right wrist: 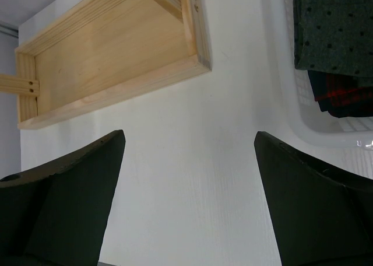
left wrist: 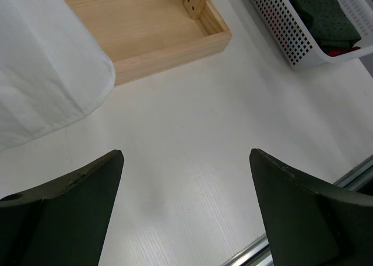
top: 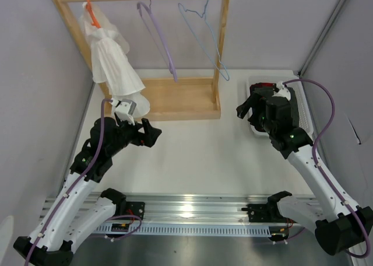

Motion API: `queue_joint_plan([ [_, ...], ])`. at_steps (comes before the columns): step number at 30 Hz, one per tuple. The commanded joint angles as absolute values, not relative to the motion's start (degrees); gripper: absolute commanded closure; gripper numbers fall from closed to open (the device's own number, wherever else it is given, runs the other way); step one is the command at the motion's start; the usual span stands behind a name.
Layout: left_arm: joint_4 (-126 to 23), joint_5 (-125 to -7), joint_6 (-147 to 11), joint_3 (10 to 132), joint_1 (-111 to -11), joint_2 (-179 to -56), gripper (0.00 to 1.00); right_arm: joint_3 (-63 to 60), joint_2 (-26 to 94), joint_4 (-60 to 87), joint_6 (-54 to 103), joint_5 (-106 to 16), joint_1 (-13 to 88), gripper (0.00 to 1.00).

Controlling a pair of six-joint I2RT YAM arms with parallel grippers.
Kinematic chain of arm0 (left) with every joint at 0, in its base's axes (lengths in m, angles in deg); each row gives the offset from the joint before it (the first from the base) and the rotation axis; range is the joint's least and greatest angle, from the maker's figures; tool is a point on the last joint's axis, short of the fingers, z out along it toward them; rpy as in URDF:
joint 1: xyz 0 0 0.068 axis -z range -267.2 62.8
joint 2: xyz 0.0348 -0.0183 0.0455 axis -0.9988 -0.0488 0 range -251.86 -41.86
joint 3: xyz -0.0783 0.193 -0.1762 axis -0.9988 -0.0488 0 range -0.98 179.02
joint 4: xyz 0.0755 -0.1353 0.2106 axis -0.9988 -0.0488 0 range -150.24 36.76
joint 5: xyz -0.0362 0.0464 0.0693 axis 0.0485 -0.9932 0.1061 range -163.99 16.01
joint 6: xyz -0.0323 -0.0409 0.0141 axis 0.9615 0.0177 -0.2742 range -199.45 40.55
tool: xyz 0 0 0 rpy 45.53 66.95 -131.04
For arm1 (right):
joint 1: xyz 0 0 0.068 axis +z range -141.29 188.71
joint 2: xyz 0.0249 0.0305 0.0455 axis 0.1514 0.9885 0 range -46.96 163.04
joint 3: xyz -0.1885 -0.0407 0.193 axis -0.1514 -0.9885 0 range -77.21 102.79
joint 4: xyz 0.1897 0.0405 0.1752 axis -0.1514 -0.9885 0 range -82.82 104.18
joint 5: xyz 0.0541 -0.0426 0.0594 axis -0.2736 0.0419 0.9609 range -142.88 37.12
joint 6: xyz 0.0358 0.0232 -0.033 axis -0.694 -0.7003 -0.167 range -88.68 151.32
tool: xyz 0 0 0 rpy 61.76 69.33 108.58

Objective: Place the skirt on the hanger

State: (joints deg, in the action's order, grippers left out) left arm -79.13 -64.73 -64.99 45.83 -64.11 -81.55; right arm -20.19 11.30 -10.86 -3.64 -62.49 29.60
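My right gripper moves over the basket's rim and lowers to the folded edge at the skirt's near corner inside the basket next.
The dark grey dotted skirt [right wrist: 335, 27] lies folded in a white basket [right wrist: 326, 135] at the right; it also shows in the left wrist view [left wrist: 323, 12]. In the top view my right arm hides most of it. The light-blue wire hanger [top: 205, 35] hangs by its hook on the wooden rail, at the right end. My left gripper [top: 152, 133] is open and empty over the table, in front of the rack. My right gripper [top: 246, 109] is open and empty, just left of the basket [top: 304, 105].
A wooden rack [top: 175, 100] with a tray base stands at the back. A white pleated garment [top: 113, 62] hangs on an orange hanger [top: 90, 9] at its left; a lilac hanger [top: 160, 35] hangs in the middle. Red-and-black plaid cloth [right wrist: 344, 97] lies under the skirt.
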Motion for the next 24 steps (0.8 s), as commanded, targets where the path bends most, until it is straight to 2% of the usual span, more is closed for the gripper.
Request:
queue_joint_plan([
  [1,-78.12,-63.62,-65.12,45.6,-63.91,-81.15,0.05,-20.17,10.08,-10.25,-3.92,-62.81,29.45,0.01],
  [9,-77.94,-63.01,-64.86,45.78,-63.83,-81.24,0.05,-16.48,12.36,-14.47,-2.34,-65.61,28.84,0.01],
  [11,-78.2,-62.65,-64.86,45.95,-63.83,-81.5,0.05,-14.2,16.04,-17.02,-1.99,-65.02,24.22,0.01],
  [12,-78.2,-62.57,-64.86,45.95,-63.91,-81.5,0.05,-11.93,17.88,-17.46,-0.94,-59.87,21.66,0.01],
  [15,-77.85,-62.21,-64.5,45.86,-63.91,-81.15,0.05,-6.31,25.97,-20.01,0.73,-52.02,13.05,0.09],
  [19,-78.12,-61.6,-64.33,45.78,-63.91,-81.15,0.05,-3.12,31.96,-20.55,2.05,-56.83,11.53,0.1],
  [24,-78.47,-62.12,-64.33,45.86,-63.91,-80.45,0.05,-3.81,37.06,-19.93,2.15,-57.98,11.26,0.18],
])
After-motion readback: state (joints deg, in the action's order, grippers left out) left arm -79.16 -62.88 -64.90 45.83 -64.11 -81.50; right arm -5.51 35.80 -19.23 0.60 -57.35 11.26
